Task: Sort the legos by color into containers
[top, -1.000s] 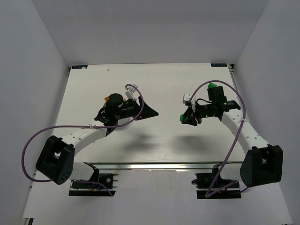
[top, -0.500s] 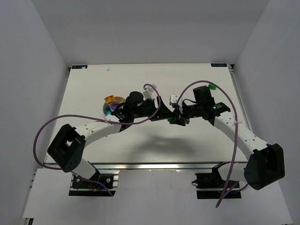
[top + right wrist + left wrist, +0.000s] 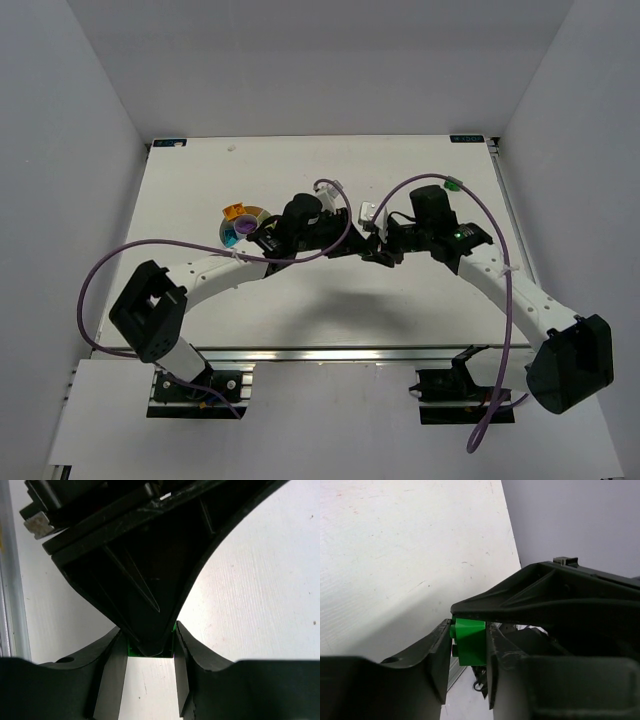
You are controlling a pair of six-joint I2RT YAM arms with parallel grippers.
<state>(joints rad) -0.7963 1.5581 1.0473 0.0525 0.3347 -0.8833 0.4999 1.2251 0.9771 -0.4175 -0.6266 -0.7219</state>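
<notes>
Orange, cyan and purple pieces already sit in the round white bowl (image 3: pixel 221 228), so my left gripper should next pull away from the right gripper, turn downward and lower over it.
A green lego (image 3: pixel 469 641) hangs above the middle of the table, pinched from two sides. My left gripper (image 3: pixel 469 630) is shut on it, its fingers pressed against the brick's studs and its opposite face. My right gripper (image 3: pixel 149 645) is also shut on the same lego (image 3: pixel 150 653), of which only a thin green strip shows behind the left fingers. In the top view the left gripper (image 3: pixel 356 247) and the right gripper (image 3: pixel 378 252) meet tip to tip. The round white bowl (image 3: pixel 221 228) of containers stands left of them, with orange, cyan and purple pieces inside.
Another green lego (image 3: pixel 452 184) lies near the back right, close to the right arm's purple cable. A metal rail (image 3: pixel 330 352) runs along the table's near edge. Grey walls close in the left, right and back sides.
Both arms swung in from their sides and met at mid-table. The left gripper, open before, closed on the green lego that the right gripper still holds. The bowl came into view.
</notes>
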